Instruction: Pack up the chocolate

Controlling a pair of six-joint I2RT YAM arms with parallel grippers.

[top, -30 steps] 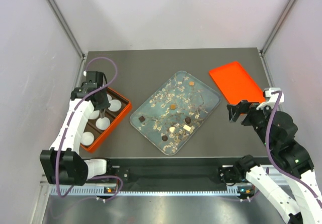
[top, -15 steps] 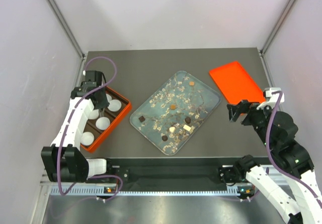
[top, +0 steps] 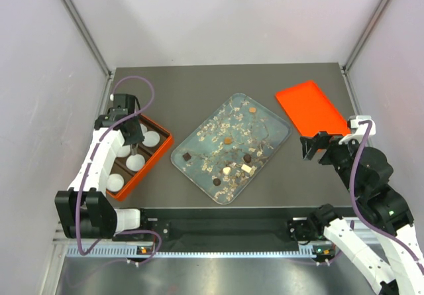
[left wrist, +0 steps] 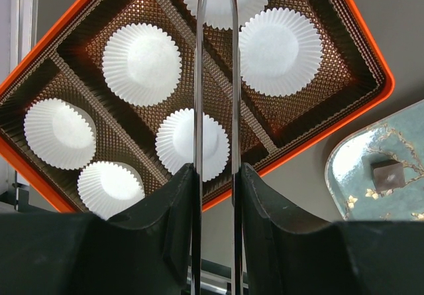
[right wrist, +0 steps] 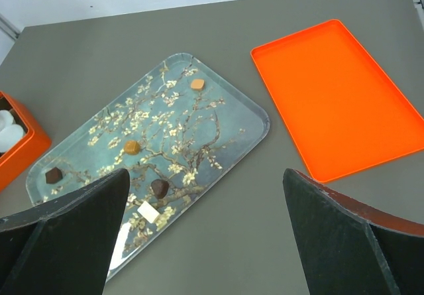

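The other cups are still empty and caramel is on the tray, so once the brown chocolate is left in its cup, my left gripper will next rise off the box, move across to the tray's middle caramel (top: 228, 140), go down and close the tweezers on it.
Several chocolates lie on the flowered clear tray (top: 281, 128): two caramel (top: 252, 112), three (top: 228, 140) dark (top: 188, 156), two (top: 247, 157) cream-white (top: 248, 168). The right wrist view shows the tray (right wrist: 245, 119) with caramel (right wrist: 197, 83), dark (right wrist: 159, 187) and white (right wrist: 148, 211) pieces. My left gripper (top: 134, 132) (left wrist: 216, 172) is shut on thin metal tweezers (left wrist: 199, 76) above the orange box (top: 161, 150) (left wrist: 371, 50). The tweezer tips are out of view. My right gripper (top: 311, 150) (right wrist: 205, 176) is open and empty, right of the tray.
The box holds several empty white fluted paper cups (left wrist: 141, 63) in brown compartments. A flat orange lid (top: 311, 107) (right wrist: 338, 96) lies at the back right. Pale blossoms are printed on the tray. Grey walls stand on both sides.
The left arm has shifted very slightly over the orange box. The right arm has not moved.
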